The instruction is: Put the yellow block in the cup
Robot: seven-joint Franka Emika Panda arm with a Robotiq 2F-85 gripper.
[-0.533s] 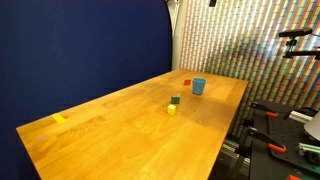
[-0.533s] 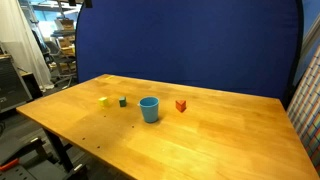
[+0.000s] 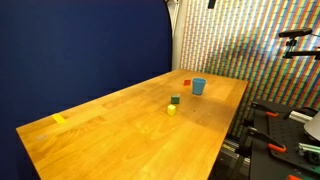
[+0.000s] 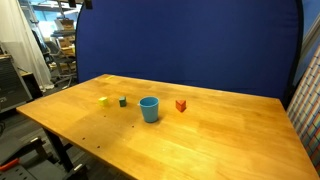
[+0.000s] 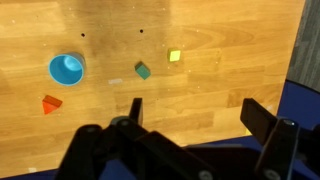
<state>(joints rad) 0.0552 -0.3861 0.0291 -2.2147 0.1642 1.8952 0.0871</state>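
My open gripper will next go far down toward the table, with its fingers on both sides of the yellow block [image 3: 171,110] [image 5: 175,55] beside the dark green one, because that block is well below my gripper.
The yellow block [image 3: 171,110] is a tiny bright yellow cube on the wooden table, next to the dark green block [image 3: 175,100]. It also shows in an exterior view [image 4: 103,100] and in the wrist view [image 5: 174,57]. The light-blue cup [image 3: 199,86] stands upright a little way off; it shows in both exterior views [image 4: 149,109] and, seen from above, in the wrist view [image 5: 67,69]. My gripper [image 5: 197,112] shows in the wrist view, and its tips show at the top edge of both exterior views. It is open and empty, high above the table, well clear of the blocks and the cup.
A small red block [image 4: 181,105] lies close to the cup. A flatter yellow piece [image 3: 59,119] lies near the far corner of the table [image 3: 130,140]. A blue backdrop stands behind the table. Equipment stands past the table edge [image 3: 285,125].
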